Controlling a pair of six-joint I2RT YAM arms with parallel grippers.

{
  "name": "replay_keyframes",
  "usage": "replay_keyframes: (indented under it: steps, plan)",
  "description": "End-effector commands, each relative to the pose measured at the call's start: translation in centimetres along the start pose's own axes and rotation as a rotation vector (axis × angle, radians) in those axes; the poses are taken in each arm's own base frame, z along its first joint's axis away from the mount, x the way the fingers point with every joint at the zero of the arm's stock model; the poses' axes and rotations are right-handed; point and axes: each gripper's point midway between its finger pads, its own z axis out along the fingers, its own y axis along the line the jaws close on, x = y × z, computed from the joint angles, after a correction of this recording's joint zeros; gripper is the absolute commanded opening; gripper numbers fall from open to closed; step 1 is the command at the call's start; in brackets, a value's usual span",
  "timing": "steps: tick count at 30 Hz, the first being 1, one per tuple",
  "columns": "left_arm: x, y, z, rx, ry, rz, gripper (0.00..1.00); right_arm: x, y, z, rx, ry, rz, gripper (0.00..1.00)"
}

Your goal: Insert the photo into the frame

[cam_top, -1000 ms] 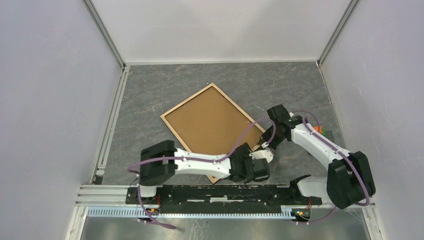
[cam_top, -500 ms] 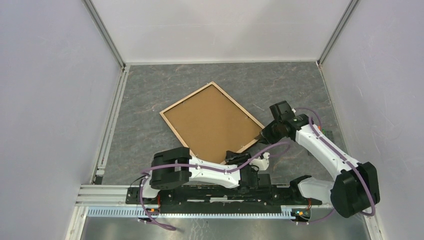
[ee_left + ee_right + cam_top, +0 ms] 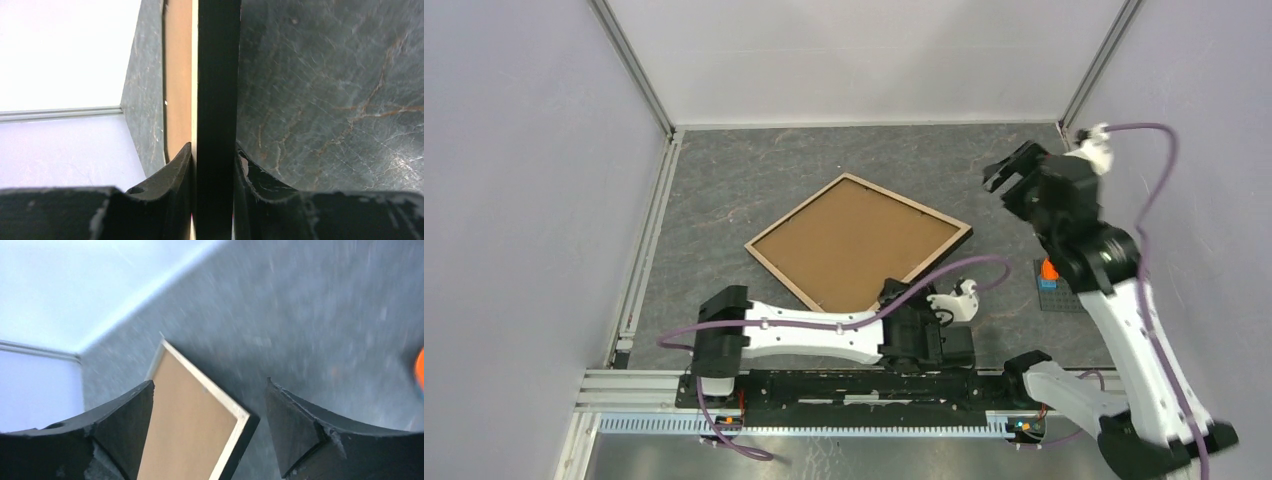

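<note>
My left gripper lifts next, turns the frame (image 3: 914,203) over since its backing faces up, lowers it outward onto the bare tabletop below my right gripper and releases.
The frame (image 3: 914,203) lies tilted on the grey table, its thin light-wood rail around a plain brown backing board (image 3: 854,245). In the left wrist view the frame's black rail (image 3: 218,75) runs straight between the fingers, and my left gripper (image 3: 214,150) is shut on it at the frame's near edge (image 3: 894,298). My right gripper (image 3: 1009,170) hangs open, raised over the table's right side. Its wrist view shows the frame's corner (image 3: 240,430) far below, between the spread fingers. The photo is hidden.
A small dark block with an orange piece (image 3: 1049,272) sits on the table under the right arm. White walls close in the left, back and right sides. A metal rail (image 3: 844,385) runs along the near edge.
My right gripper has opened, let go of the frame's right corner and swung up and to the right. My left gripper has shut on the frame's near edge, and the frame has turned.
</note>
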Motion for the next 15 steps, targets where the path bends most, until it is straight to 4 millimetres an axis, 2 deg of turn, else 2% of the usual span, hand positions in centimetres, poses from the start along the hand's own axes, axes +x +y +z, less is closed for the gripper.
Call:
replay_keyframes:
  steps: [1, 3, 4, 7, 10, 12, 15]
  plan:
    - [-5.5, 8.7, -4.6, -0.016, -0.157, -0.182, 0.02, -11.6, 2.1, -10.3, -0.198, -0.487, -0.215, 0.90]
    - [-7.4, 10.8, -6.1, 0.033, -0.206, -0.231, 0.02, -13.9, 2.3, -14.7, -0.296, -0.644, -0.215, 0.98]
    - [-8.2, 11.7, -6.7, 0.056, -0.228, -0.249, 0.02, -14.8, 1.6, -16.5, -0.302, -0.704, -0.197, 0.98]
    - [-10.3, 15.3, -8.2, 0.129, -0.280, -0.365, 0.02, -16.4, -0.6, -19.8, -0.263, -0.800, -0.150, 0.98]
    - [-11.3, 18.7, -8.3, 0.211, -0.299, -0.523, 0.02, -16.5, -1.5, -20.5, -0.242, -0.819, -0.160, 0.98]
    - [-11.4, 20.7, -7.5, 0.279, -0.299, -0.649, 0.02, -16.3, -1.6, -20.2, -0.232, -0.809, -0.170, 0.98]
    - [-10.8, 23.4, -5.0, 0.387, -0.273, -0.859, 0.02, -15.8, -1.6, -19.4, -0.222, -0.784, -0.192, 0.98]
